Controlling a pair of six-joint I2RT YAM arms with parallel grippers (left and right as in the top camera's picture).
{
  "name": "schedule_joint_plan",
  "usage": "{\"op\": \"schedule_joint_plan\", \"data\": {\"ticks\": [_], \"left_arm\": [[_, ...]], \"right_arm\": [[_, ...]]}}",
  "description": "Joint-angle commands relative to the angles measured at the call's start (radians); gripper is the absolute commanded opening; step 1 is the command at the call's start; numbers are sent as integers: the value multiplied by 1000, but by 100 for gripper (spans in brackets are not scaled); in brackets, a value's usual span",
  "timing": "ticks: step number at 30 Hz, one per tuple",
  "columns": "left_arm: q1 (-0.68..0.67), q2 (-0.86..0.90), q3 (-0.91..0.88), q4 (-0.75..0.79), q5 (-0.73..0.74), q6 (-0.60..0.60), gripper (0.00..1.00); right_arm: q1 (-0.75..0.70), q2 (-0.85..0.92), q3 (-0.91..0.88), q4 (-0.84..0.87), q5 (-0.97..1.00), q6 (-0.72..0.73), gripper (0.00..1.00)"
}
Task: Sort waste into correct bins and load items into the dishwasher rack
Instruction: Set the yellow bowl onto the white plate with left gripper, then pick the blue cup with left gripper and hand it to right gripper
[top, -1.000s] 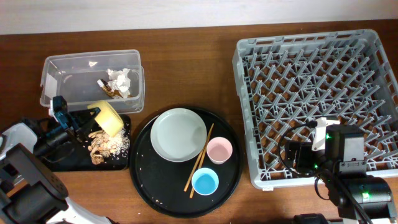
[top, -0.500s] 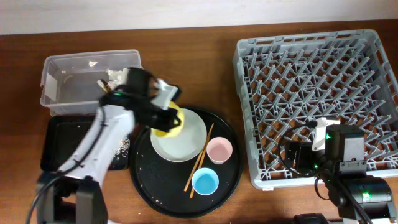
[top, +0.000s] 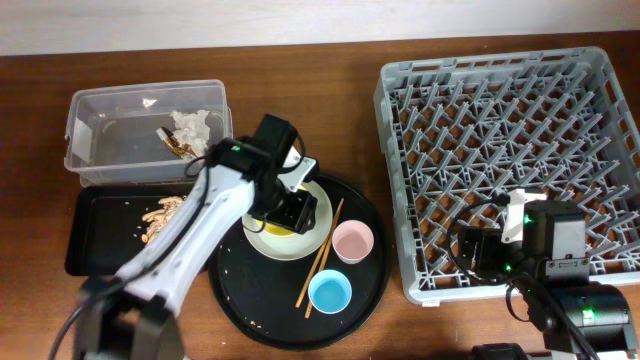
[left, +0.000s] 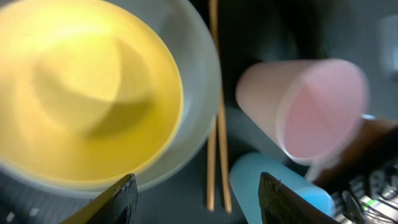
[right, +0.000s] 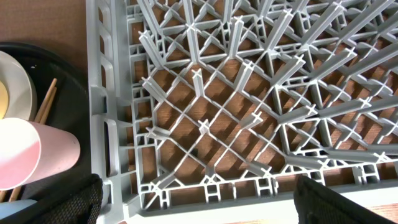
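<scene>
The blue cup (top: 329, 291) is uncovered and clear of the plate (top: 318, 225). My left gripper needs to move back from the bowl and down onto that cup to close.
The yellow bowl (left: 81, 93) sits upright on the pale plate (left: 199, 81) on the round serving tray. My left gripper (left: 199, 205) hangs just above them, open, its fingers (left: 118, 202) apart with nothing between them. Overhead, the left gripper (top: 290, 205) covers most of the bowl (top: 278, 229). The chopsticks (top: 318, 262), pink cup (top: 352, 241) and blue cup (top: 329, 291) lie beside the plate (top: 318, 225). My right gripper (right: 199, 208) stands open over the front left corner of the dishwasher rack (right: 205, 124).
The clear tub (top: 100, 140) holds a napkin (top: 195, 128) and a wrapper (top: 172, 142). The black bin tray (top: 100, 255) in front of it holds food scraps (top: 160, 215). The round serving tray (top: 240, 290) lies between the bins and the rack (top: 500, 120).
My left arm swung right from the black bin tray to the plate with the yellow bowl, then opened. The bowl now rests on the plate. The right arm has not moved.
</scene>
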Motion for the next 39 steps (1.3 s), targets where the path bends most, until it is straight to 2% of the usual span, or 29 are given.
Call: {"op": "schedule_joint_plan", "data": {"ticks": [1, 4, 7, 8, 9, 11, 12, 13, 15, 17, 19, 21, 22, 24, 25, 27, 28, 30, 32, 34, 36, 39], "left_arm": [[-13, -77, 27, -111, 0, 1, 62], [-113, -77, -66, -146, 1, 1, 62], [-219, -77, -201, -40, 4, -52, 61], [-256, -77, -286, 40, 4, -94, 61], [-263, -77, -336, 103, 4, -126, 56], [-263, -77, -400, 204, 1, -148, 33], [-263, -77, -412, 229, -4, -155, 7], [-262, -77, -412, 228, -5, -155, 0], [-247, -95, -407, 220, -5, -155, 0], [-187, -188, -402, 199, -7, -155, 0], [-46, -372, -387, 152, 4, -155, 0], [98, -470, -387, 193, 146, -155, 0], [178, -473, -387, 257, 271, -167, 0], [311, -429, -387, 441, 434, -296, 0], [328, -369, -387, 594, 606, -351, 0], [309, -254, -387, 796, 818, -458, 0], [274, -158, -387, 958, 946, -553, 0], [218, -77, -387, 1115, 1009, -655, 0], [148, -53, -387, 1225, 1010, -717, 0], [79, -53, -387, 1265, 953, -754, 0], [16, -53, -387, 1268, 947, -772, 0], [-6, -53, -387, 1268, 938, -777, 0]], "right_arm": [[-6, -4, 10, 1, 1, 8, 99], [-6, -4, 10, 0, 1, 8, 99], [-6, -4, 10, 0, 1, 8, 99], [-6, -4, 10, 0, 1, 8, 99], [-6, -4, 10, 0, 1, 8, 99], [-6, -4, 10, 0, 1, 8, 99], [-6, -4, 10, 0, 1, 8, 99], [-6, -4, 10, 0, 1, 8, 99], [-6, -4, 10, 0, 1, 8, 98], [-6, -4, 10, 0, 1, 8, 99], [-6, -4, 10, 1, 2, 8, 99], [-6, -3, 10, 26, 0, 9, 99], [-6, -1, 10, 47, -10, 19, 99], [-6, 54, 10, 108, -188, 34, 99], [-6, 105, 10, 134, -318, 30, 99], [-6, 212, 10, 183, -602, -24, 99], [-6, 289, 10, 232, -810, -78, 99], [-6, 381, 10, 325, -1063, -110, 99], [-5, 454, 10, 422, -1228, -110, 99], [13, 496, 10, 503, -1320, -109, 99], [30, 502, 10, 540, -1320, -109, 99], [35, 502, 10, 545, -1320, -109, 96]]}}
